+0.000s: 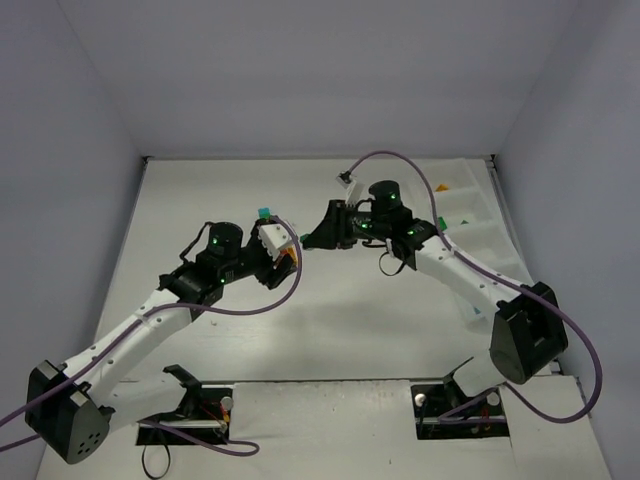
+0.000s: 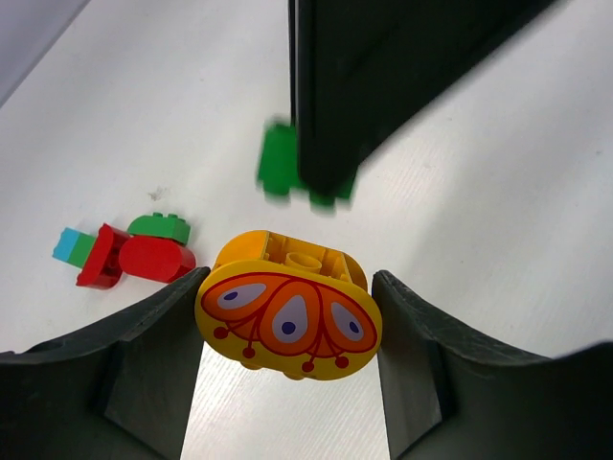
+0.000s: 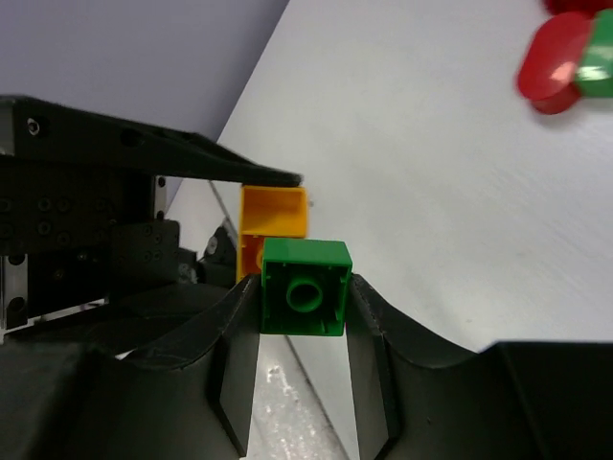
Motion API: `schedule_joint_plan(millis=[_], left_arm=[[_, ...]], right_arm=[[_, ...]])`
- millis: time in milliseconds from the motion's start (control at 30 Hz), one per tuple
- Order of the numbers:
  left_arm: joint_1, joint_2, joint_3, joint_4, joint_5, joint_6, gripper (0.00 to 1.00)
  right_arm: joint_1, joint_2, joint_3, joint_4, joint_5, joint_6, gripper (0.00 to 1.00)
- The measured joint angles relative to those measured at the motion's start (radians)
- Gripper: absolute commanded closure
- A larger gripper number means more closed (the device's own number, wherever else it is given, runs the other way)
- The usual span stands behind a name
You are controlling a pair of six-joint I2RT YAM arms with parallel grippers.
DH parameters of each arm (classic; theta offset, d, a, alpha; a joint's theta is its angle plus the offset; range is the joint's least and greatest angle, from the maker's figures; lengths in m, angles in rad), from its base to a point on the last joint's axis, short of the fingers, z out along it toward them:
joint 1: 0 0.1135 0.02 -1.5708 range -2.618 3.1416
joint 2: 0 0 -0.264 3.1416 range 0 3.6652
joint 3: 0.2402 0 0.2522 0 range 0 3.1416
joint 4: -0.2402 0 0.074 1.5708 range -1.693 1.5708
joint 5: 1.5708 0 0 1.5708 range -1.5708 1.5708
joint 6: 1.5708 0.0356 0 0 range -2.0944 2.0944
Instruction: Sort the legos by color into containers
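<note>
The green lego goes to my right gripper's right in the top view next, over the container showing matching green, for release, since the container lies that way.
My left gripper [image 2: 287, 284] is shut on a yellow lego [image 2: 287, 316] with an orange and red pattern on its rounded face. My right gripper [image 3: 304, 286] is shut on a square green lego [image 3: 306, 287], its hollow underside toward the camera. The two grippers meet tip to tip at mid table, left gripper [image 1: 284, 250] and right gripper [image 1: 308, 239]. On the table lie red legos [image 2: 144, 257], a green one [image 2: 160, 226] and a teal one [image 2: 69, 246]. The containers [image 1: 478, 222] stand at the far right; something yellow [image 1: 441, 187] and something green [image 1: 441, 222] show there.
The right gripper's dark finger [image 2: 345, 77] with the green lego [image 2: 280, 163] fills the top of the left wrist view. The left gripper's body [image 3: 96, 230] and yellow lego [image 3: 273, 213] sit just behind the green one. A teal lego [image 1: 264, 213] lies behind the left gripper.
</note>
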Motion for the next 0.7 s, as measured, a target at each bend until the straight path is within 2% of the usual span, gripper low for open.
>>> schedule_joint_plan(millis=[200,300,533,633,700], left_arm=[[0.000,0.019,-0.021,-0.008,-0.023,0.000,1.00],[0.000,0.030,-0.021,-0.007,-0.031,-0.003,1.00],[0.000,0.031,-0.021,0.014,-0.014,-0.048,1.00],[0.000,0.029,-0.021,0.024,0.003,-0.071,1.00],[0.000,0.026,-0.024,0.035,0.015,-0.084,1.00]], right_arm=[[-0.208,-0.045,-0.017,-0.071,0.018,-0.071,1.00],[-0.300,-0.072,-0.016,-0.147,0.100,-0.152,0.99],[-0.467,-0.053,0.002,-0.288,0.560,-0.309,0.99],[-0.560,0.021,0.036,-0.296,0.690,-0.332,0.96],[-0.617,0.085,0.069,-0.295,0.742,-0.342,0.91]])
